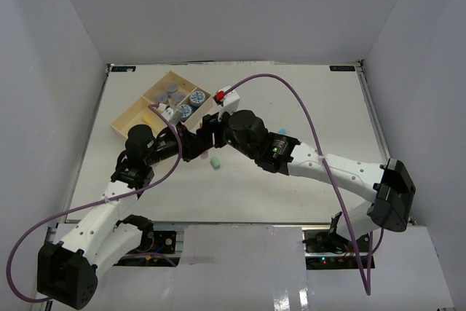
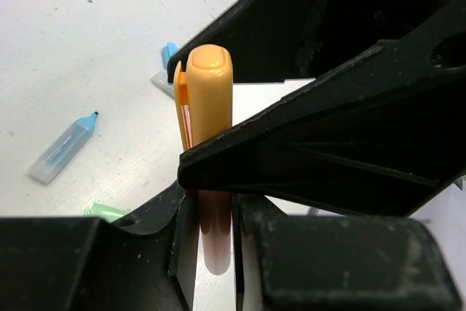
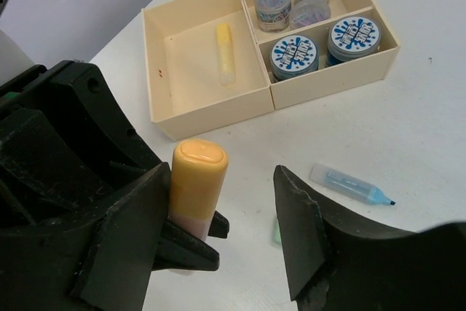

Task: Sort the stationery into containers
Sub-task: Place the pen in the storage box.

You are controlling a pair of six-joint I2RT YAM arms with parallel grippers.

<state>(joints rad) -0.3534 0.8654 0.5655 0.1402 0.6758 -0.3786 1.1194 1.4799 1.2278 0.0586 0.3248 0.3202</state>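
Note:
My left gripper should next swing left in the top view over the tray's long section, already holding a yellow stick, then lower and release.
An orange stick [image 2: 209, 92] stands upright between my left gripper's [image 2: 211, 253] pads, which are shut on its pale lower end. My right gripper [image 3: 222, 205] is open around the stick's orange cap [image 3: 196, 176]. Its left finger rests against the cap and its right finger stands well apart. Both grippers meet above the table's middle [image 1: 202, 136]. The pale-wood tray [image 3: 156, 56] holds a yellow stick [image 3: 226, 52] in its long section. Two blue-and-white jars [image 3: 293, 54] fill one small section and grey jars [image 3: 273, 1] the other.
A pale blue marker [image 3: 351, 185] lies on the table beneath my right gripper. A green piece [image 3: 277, 232] lies under my right finger, also visible from above [image 1: 215, 162]. Another blue piece [image 1: 282, 132] lies beside the right arm. Purple cables arc over the table.

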